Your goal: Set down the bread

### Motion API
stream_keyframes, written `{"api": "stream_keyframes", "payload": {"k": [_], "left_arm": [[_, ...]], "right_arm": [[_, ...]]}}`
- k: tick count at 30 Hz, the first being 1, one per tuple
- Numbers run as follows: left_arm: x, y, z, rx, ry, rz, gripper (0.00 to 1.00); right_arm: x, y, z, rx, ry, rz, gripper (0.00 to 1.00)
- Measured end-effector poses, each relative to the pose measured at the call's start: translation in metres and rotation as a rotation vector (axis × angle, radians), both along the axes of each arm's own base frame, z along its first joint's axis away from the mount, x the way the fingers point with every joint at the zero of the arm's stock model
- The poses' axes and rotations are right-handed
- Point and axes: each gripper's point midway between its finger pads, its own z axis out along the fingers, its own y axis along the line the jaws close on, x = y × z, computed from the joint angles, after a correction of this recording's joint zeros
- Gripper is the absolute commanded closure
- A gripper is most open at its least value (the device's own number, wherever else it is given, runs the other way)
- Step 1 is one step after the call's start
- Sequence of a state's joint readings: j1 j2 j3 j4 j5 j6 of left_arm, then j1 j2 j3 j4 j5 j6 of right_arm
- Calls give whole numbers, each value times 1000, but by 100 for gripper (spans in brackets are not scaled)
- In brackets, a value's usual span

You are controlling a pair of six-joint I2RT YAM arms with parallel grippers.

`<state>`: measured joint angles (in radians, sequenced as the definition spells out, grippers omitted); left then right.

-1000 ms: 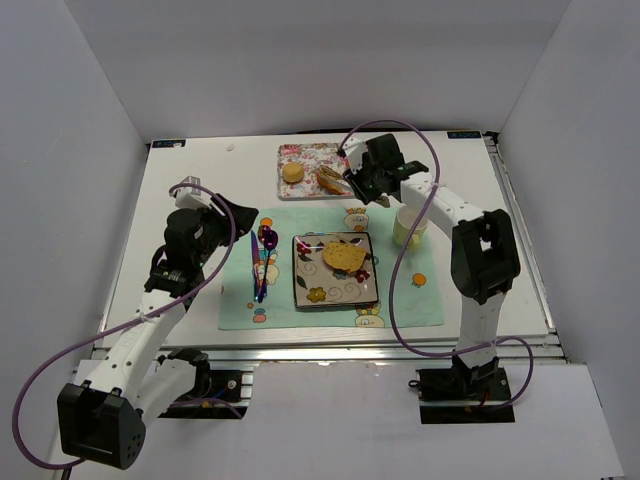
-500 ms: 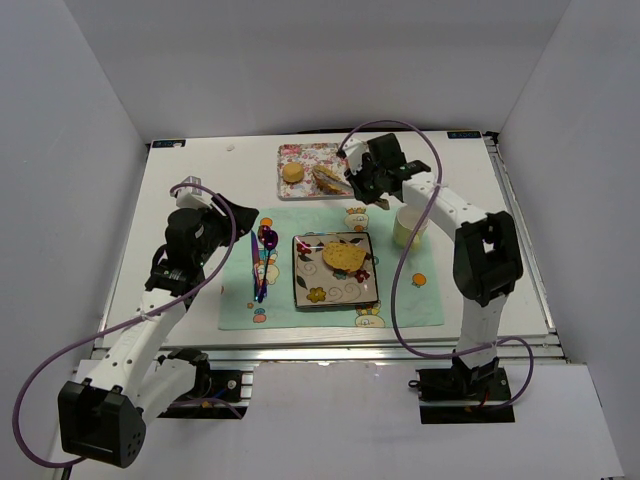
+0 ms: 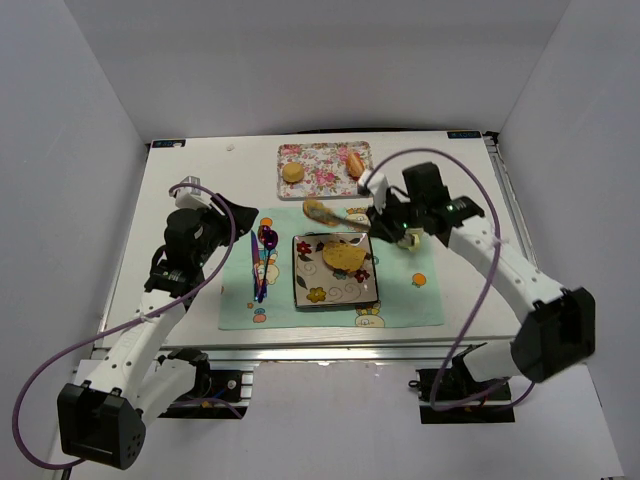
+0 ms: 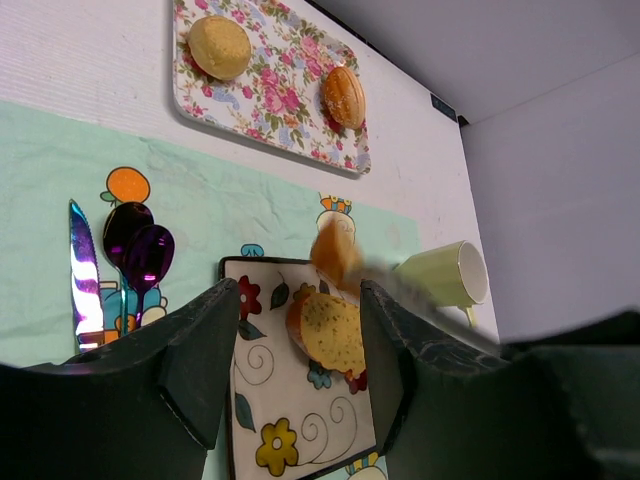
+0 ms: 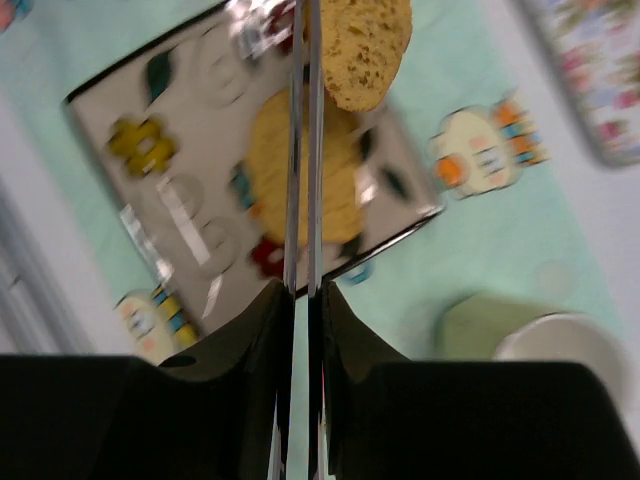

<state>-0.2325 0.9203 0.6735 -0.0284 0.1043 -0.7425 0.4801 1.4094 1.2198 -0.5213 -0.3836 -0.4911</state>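
The plate is bare around its yellow flower (image 5: 142,146), so the robot should next move its right gripper back and down until the slice rests on the plate and open partway so the metal tongs (image 5: 303,180) spread and let go of the slice.
My right gripper (image 3: 383,222) (image 5: 303,292) is shut on metal tongs (image 5: 303,180). The tongs pinch the longer wedge-like bread slice (image 3: 318,210) (image 5: 366,38) in the air just past the far edge of the square flowered plate (image 3: 325,292). The slice also shows in the left wrist view (image 4: 335,250). The roundish bread slice (image 3: 344,256) (image 4: 330,330) (image 5: 300,170) lies on the plate. My left gripper (image 3: 236,216) (image 4: 300,335) is open and empty, held above the mat's left side.
A floral tray (image 3: 325,160) at the back holds a pale bun (image 3: 292,172) and an orange-brown roll (image 3: 354,163). A green cup (image 4: 450,275) stands right of the plate. A knife and purple spoons (image 3: 261,262) lie on the green placemat (image 3: 400,300).
My right arm has swung from the floral tray toward the plate, carrying the wedge slice in the tongs off the tray. The left arm has not moved.
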Motion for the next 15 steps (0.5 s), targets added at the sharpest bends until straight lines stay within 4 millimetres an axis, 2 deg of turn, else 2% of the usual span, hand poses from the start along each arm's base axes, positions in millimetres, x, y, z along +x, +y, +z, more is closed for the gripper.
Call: {"api": "stream_keyframes", "payload": {"k": [3,5,7,9,15], "left_arm": [[0,0,0,-2,-3,-1,39],[1,0,-1,-1,1,-1,39],[1,-1,-4,1,8,-5,39],[2,-2,-6,2,16,-9,39],[3,-3,-11,5,29,-12,39]], "right_arm": [[-54,-9,-25,-33,71,94,87],[-83,-12,-39,-55,119,152,85],[-103,-13,-48,-70,152,199,84],[-112,-15,-54,-82,168,224,82],[-111,-19,-63,-128,149,245,68]]}}
